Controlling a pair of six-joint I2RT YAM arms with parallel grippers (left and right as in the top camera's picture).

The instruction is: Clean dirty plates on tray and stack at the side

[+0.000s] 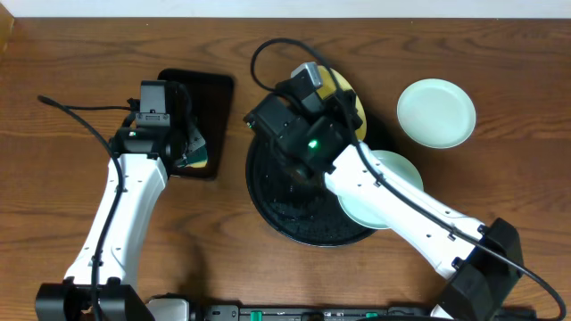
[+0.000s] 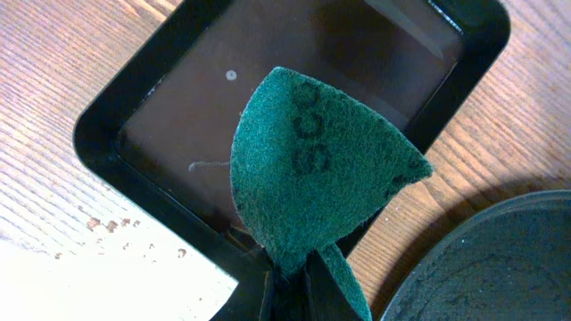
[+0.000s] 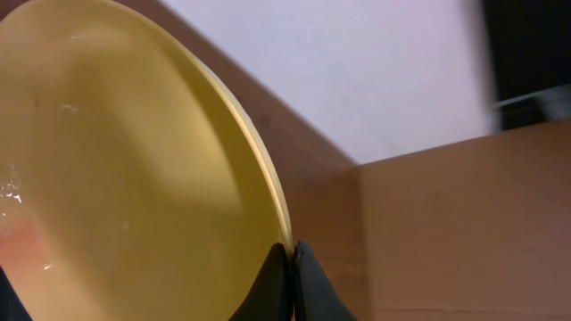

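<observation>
My right gripper swings to the right in the overhead view and down onto a mint plate to release next, since that plate already lies off the tray.
My right gripper (image 3: 290, 257) is shut on the rim of the pale yellow plate (image 3: 134, 152) and holds it tilted above the far edge of the round black tray (image 1: 268, 201). The plate (image 1: 346, 89) shows behind the right wrist (image 1: 332, 96) in the overhead view, and a faint pink smear sits low on its face. One mint plate (image 1: 388, 192) lies at the tray's right edge, partly under my right arm. The other mint plate (image 1: 435, 113) rests on the table to the right. My left gripper (image 2: 294, 290) is shut on a folded green scouring pad (image 2: 312, 169); it also shows in the overhead view (image 1: 190, 147).
A rectangular black tray (image 2: 116, 134) lies under the scouring pad, left of the round tray (image 2: 508, 259); it also shows in the overhead view (image 1: 214, 89). Glare on the wooden table, with small reddish specks (image 2: 89, 276), fills the lower left of the left wrist view. A wall stands behind the table.
</observation>
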